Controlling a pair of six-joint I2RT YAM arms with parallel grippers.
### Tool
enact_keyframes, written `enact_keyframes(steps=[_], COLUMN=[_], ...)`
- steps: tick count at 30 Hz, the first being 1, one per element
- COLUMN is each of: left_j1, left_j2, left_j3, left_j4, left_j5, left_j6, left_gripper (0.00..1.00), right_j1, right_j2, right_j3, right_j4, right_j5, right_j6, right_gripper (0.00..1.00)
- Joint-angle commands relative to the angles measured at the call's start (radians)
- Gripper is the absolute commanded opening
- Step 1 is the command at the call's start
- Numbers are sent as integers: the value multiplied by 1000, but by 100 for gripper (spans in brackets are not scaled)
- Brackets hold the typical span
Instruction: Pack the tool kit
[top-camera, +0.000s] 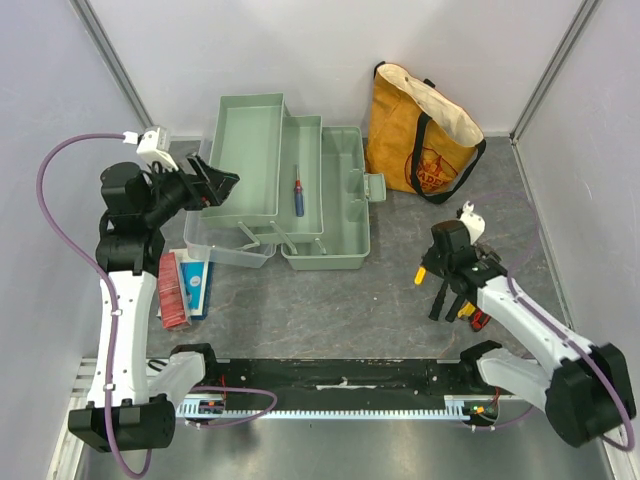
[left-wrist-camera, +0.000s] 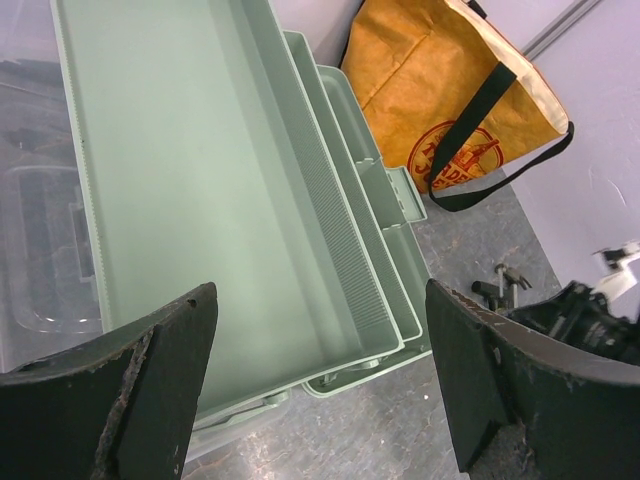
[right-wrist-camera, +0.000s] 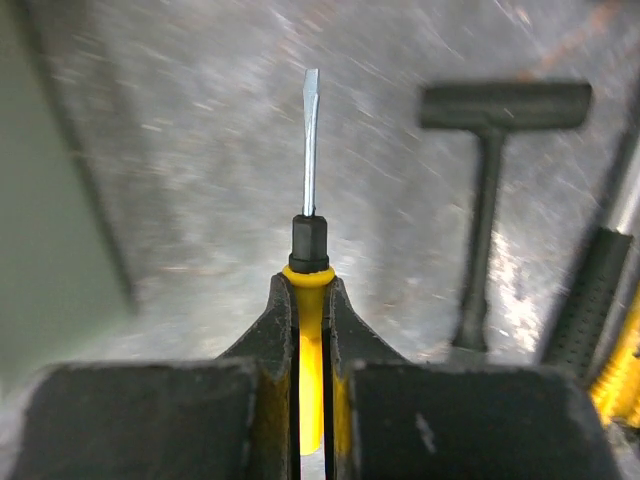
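Observation:
The right gripper rises and goes outward over the open toolbox next, then brings the yellow-handled screwdriver down into the tray's free room beside the red-and-blue screwdriver (top-camera: 297, 192).
The sage-green toolbox (top-camera: 345, 215) stands open at the back, with its cantilever trays (top-camera: 250, 150) folded out to the left. A red-and-blue screwdriver (top-camera: 297, 192) lies in the lower tray. My left gripper (top-camera: 222, 185) hovers open and empty over the left edge of the trays. In the left wrist view it (left-wrist-camera: 320, 390) spans the empty top tray (left-wrist-camera: 200, 200). My right gripper (top-camera: 432, 272) is shut on a yellow-handled flat screwdriver (right-wrist-camera: 309, 240) and holds it low over the table, right of the box, blade pointing forward.
A mustard tote bag (top-camera: 420, 130) stands at the back right. Red and blue packets (top-camera: 180, 285) lie at the left by the clear lid (left-wrist-camera: 40, 230). A black hammer-like tool (right-wrist-camera: 488, 200) and a black-and-yellow handled tool (right-wrist-camera: 605, 300) lie on the table by my right gripper.

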Motion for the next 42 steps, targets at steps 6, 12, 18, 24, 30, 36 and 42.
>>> enact_keyframes(steps=[6, 12, 18, 24, 30, 36, 42], left_j1=[-2, -2, -2, -3, -2, -4, -2], left_j2=[-26, -37, -54, -60, -60, -55, -64], left_j3=[-2, -2, 1, -1, -5, -7, -5], left_j4=[20, 17, 2, -3, -3, -6, -14], left_j5=[-8, 7, 18, 24, 26, 24, 19], left_j6=[7, -2, -7, -15, -13, -7, 1], left_gripper=[89, 89, 89, 89, 89, 89, 89], right_j1=[148, 257, 334, 408, 458, 501, 502], right_j2=[-107, 90, 311, 500, 626, 733, 799], right_j3=[223, 404, 590, 748, 849, 927, 949], right_j4=[168, 321, 447, 438, 383, 312, 308], right_j5=[-114, -190, -222, -170, 22, 206, 290], right_j6=[-108, -185, -201, -243, -319, -389, -405], right_gripper=[0, 0, 0, 0, 0, 3, 13])
